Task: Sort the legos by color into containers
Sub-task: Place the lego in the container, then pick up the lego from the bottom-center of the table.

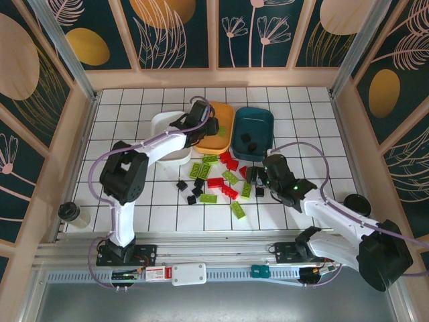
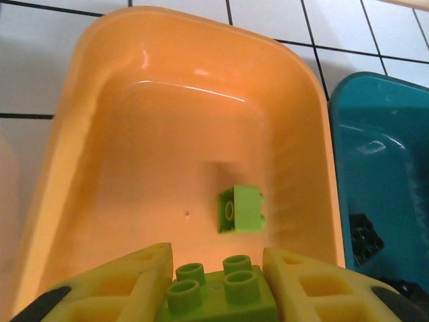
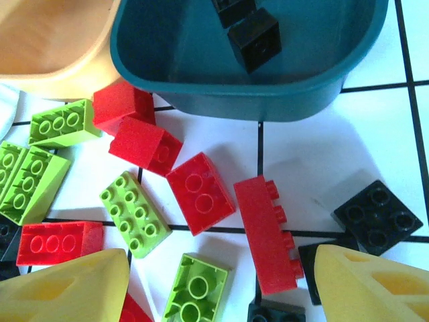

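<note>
The right gripper moves back and lowers to the green lego nearest the robot next.
My left gripper (image 1: 204, 125) hovers over the orange container (image 1: 225, 110), shut on a lime green lego (image 2: 218, 296) between its fingertips (image 2: 216, 258). One more green lego (image 2: 241, 209) lies on its side on the orange floor (image 2: 167, 134). The teal container (image 1: 259, 118) holds black legos (image 3: 255, 37). The white container (image 1: 165, 127) sits left of the orange one. My right gripper (image 1: 259, 176) stands open low over the mixed pile (image 1: 221, 182). A long red lego (image 3: 268, 235) and an upturned green lego (image 3: 196, 292) lie between its tips (image 3: 220, 258).
Black legos (image 1: 191, 191) lie scattered left of the pile, three more (image 3: 379, 218) by my right finger. A small cup (image 1: 72, 215) stands at the left edge and a black round object (image 1: 355, 201) at the right. Wooden walls close in the tiled table.
</note>
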